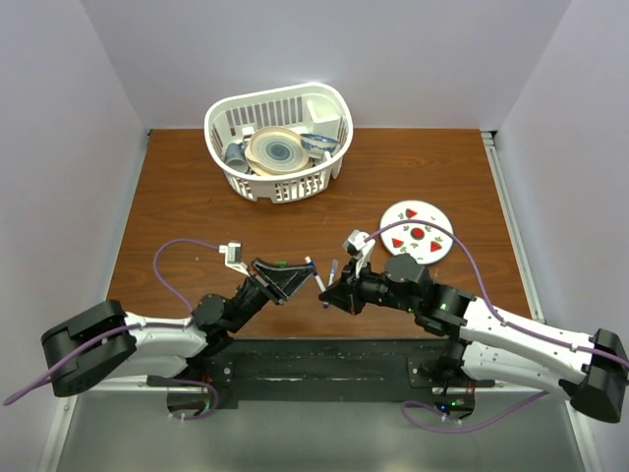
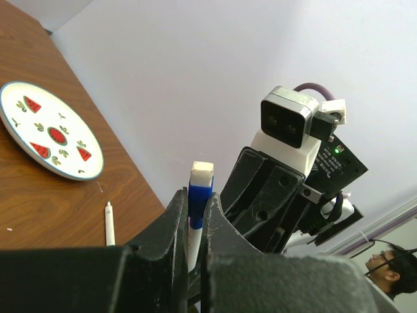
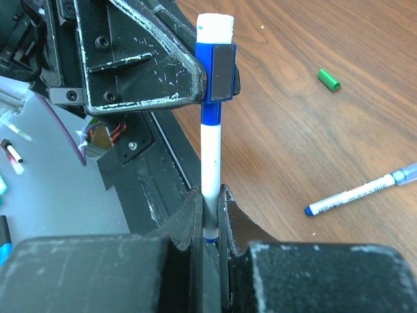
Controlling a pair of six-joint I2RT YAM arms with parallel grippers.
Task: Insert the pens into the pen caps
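Note:
The left gripper tilts down next and lowers the capped pen to release it on bare wood [image 1: 304, 293] beside the second pen, since that spot lies below my gripper.
A white-barrelled pen [image 3: 210, 163] is held between both grippers above the table's near edge. My right gripper [image 3: 208, 195] is shut on its lower barrel. My left gripper [image 2: 194, 195] is shut on the blue cap [image 2: 199, 195], which sits over the pen's upper end [image 3: 212, 72]. In the top view the left gripper [image 1: 300, 270] and the right gripper [image 1: 329, 293] meet tip to tip. A green cap [image 3: 329, 79] lies loose on the wood. A second pen [image 3: 358, 193] with a blue tip lies beside it. Another pen [image 2: 109, 225] lies on the table near the plate.
A white basket [image 1: 221, 108] with dishes stands at the back centre. A round plate [image 1: 418, 231] with watermelon prints lies at the right, but at the left in the left wrist view [image 2: 49, 130]. The black base plate [image 1: 314, 369] runs along the near edge.

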